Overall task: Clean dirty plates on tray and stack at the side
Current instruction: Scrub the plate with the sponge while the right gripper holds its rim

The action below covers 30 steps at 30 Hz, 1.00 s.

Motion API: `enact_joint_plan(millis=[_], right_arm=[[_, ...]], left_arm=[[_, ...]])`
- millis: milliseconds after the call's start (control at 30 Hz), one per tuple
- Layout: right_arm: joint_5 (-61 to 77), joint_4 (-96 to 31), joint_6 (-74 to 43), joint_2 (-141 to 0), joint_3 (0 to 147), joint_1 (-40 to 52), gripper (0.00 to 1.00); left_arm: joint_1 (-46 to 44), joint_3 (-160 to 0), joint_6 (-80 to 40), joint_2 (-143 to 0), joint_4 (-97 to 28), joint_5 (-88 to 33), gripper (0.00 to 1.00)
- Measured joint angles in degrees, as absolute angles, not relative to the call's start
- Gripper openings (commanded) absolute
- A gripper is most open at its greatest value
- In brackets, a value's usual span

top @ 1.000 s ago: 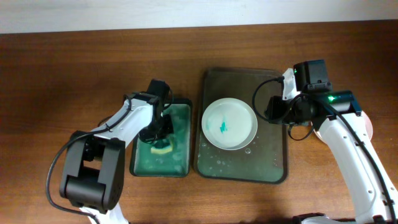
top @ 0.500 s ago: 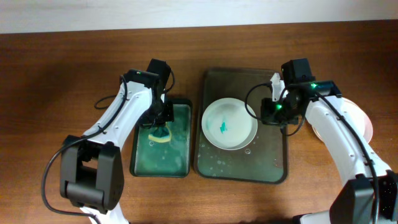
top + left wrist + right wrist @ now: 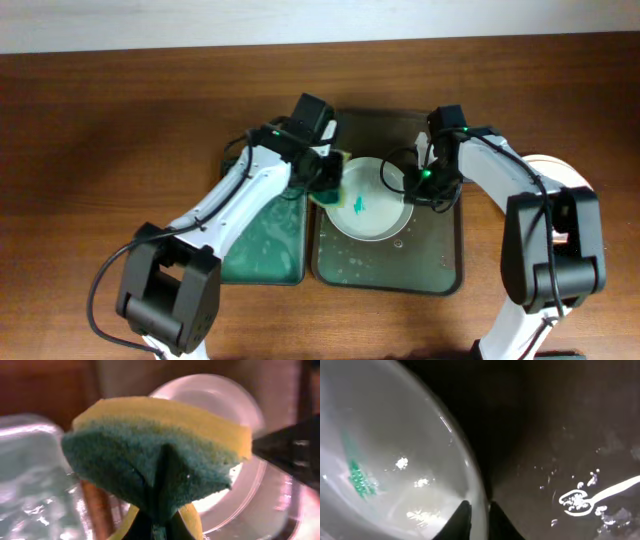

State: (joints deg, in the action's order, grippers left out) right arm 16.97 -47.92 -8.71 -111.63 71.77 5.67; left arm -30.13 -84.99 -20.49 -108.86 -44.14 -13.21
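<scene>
The teal stain still shows, so my left gripper will move down to wipe the plate. It will then carry the sponge (image 3: pixel 160 455) down into the green basin (image 3: pixel 37 485) and let go of it.
One white plate (image 3: pixel 375 218) with a teal stain lies on the dark tray (image 3: pixel 430 270). My left gripper (image 3: pixel 328 186) is shut on a yellow and green sponge (image 3: pixel 160 455) and holds it over the plate's left rim. The plate shows behind the sponge in the left wrist view (image 3: pixel 220 400). My right gripper (image 3: pixel 413 186) is shut on the plate's right rim. In the right wrist view its fingers (image 3: pixel 477 515) straddle the rim of the plate (image 3: pixel 395 435), and the stain (image 3: pixel 356 479) shows at the left. More white plate (image 3: pixel 556 168) shows at the right, mostly hidden by my right arm.
A green basin (image 3: pixel 260 250) with water stands left of the tray, with a narrow strip of table between them. Soapy water drops lie on the tray floor (image 3: pixel 570 435). The brown table runs around all sides.
My left gripper lifted the sponge out of the basin and carried it right, to the plate's left rim. My right gripper moved left and closed on the plate's right rim.
</scene>
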Motion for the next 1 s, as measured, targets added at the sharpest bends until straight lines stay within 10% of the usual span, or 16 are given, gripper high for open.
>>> enact_joint_plan(millis=[433,733,1000], right_arm=[[16.95,-45.1,-9.45,-111.2,69.6,5.67,0.04],[17.34,-45.1,-9.87,-111.18,69.41,5.67,0.04],[16.84,-45.6,-10.39,-111.04,69.3,5.39,0.04]], left_arm=[[-34.92,-88.12,-23.86,-125.12,-34.61,-23.79,0.0],[-36.18,-98.8,-24.97,-127.5,-54.11,-0.78,0.0],[-35.16,-99.18,-24.45,-131.83,-38.57,-28.36,0.0]])
